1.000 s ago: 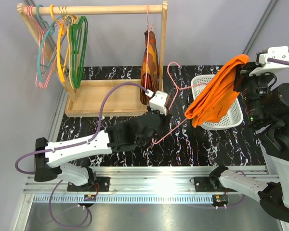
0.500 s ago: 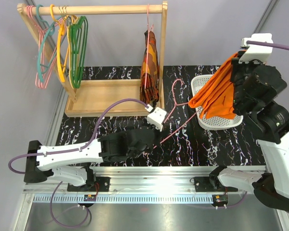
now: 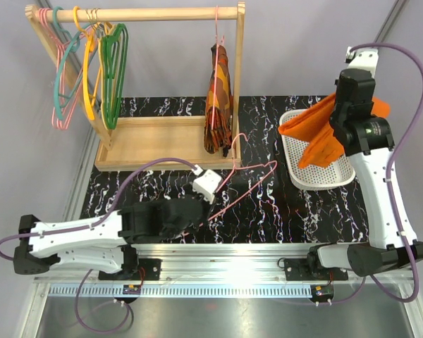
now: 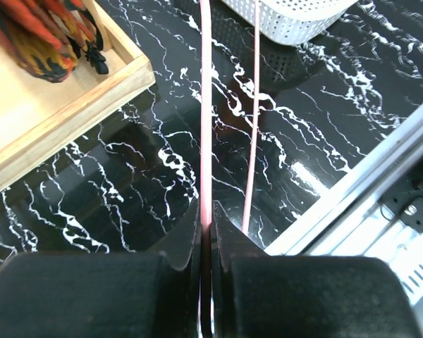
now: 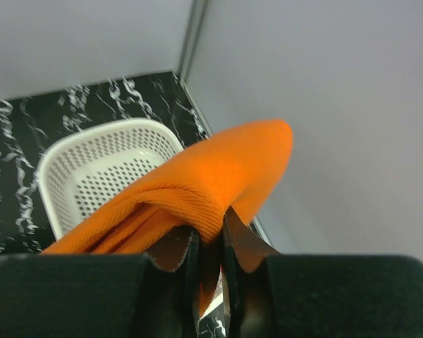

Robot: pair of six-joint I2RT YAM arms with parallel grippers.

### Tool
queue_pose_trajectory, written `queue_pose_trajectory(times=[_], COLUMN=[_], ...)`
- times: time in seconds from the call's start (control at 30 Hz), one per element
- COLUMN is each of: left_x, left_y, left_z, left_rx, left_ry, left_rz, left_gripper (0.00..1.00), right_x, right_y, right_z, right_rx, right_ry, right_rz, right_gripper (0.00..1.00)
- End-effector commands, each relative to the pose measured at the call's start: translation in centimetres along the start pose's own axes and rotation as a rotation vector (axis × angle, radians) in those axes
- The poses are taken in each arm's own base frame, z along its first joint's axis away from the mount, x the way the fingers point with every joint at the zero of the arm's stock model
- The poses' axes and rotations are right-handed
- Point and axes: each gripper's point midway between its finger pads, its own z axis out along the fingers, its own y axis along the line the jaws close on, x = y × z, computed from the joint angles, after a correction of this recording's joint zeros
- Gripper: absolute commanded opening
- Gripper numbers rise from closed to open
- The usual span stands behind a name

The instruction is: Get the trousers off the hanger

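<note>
The trousers (image 3: pixel 317 134) are off the hanger. I should next move my right gripper down and to the left in the top view, into the white basket, and let go of them.
The bright orange trousers (image 3: pixel 317 134) hang from my right gripper (image 3: pixel 352 116), which is shut on them above the white basket (image 3: pixel 296 165). In the right wrist view the jaws pinch a fold of the trousers (image 5: pixel 197 190), with the basket (image 5: pixel 63 176) below. The trousers are off the pale pink hanger (image 3: pixel 243 179). My left gripper (image 3: pixel 197 204) is shut on one wire of the hanger (image 4: pixel 205 127) and holds it low over the black marble table, hook toward the rack. The hanger's second wire (image 4: pixel 252 113) runs beside the jaws.
A wooden rack (image 3: pixel 134 14) stands at the back left with green, yellow, teal and pink hangers (image 3: pixel 92 70) and a patterned orange-brown garment (image 3: pixel 218 98) on a pink hanger. Its wooden tray base (image 3: pixel 151 141) lies beneath. The table's metal rail (image 3: pixel 233 264) runs along the front.
My left gripper has pulled the hanger back toward the front left. My right gripper has lowered the trousers over the basket, so trousers and hanger are now apart.
</note>
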Motion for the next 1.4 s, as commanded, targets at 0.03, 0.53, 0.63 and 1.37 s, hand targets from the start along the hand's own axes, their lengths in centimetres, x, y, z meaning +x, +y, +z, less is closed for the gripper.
queue_pose_trajectory(times=[0.03,0.53,0.63,1.37], left_x=[-0.6,0.8,0.4,-3.7], left_y=[0.9,5.0,5.2,10.6], left_z=[-3.0,-6.8,-7.0,-12.0], left_rx=[0.048,0.012,0.005,-0.184], left_ry=[-0.005,-0.043,-0.046,-0.107], left_rz=[-0.031,-0.082,-0.088,-0.193], left_gripper=[0.00,0.00,0.00,0.00], right_x=[-1.8,4.2,3.9,16.1], right_y=[-2.4,-6.2,-6.6,10.1], right_z=[0.9,-0.7,-0.8,13.9], right_rx=[0.105,0.233,0.246,0.007], right_ry=[-0.126,-0.137,-0.151,0.165], right_rz=[0.163,0.153,0.137,-0.181], right_gripper=[0.00,0.00,0.00,0.00])
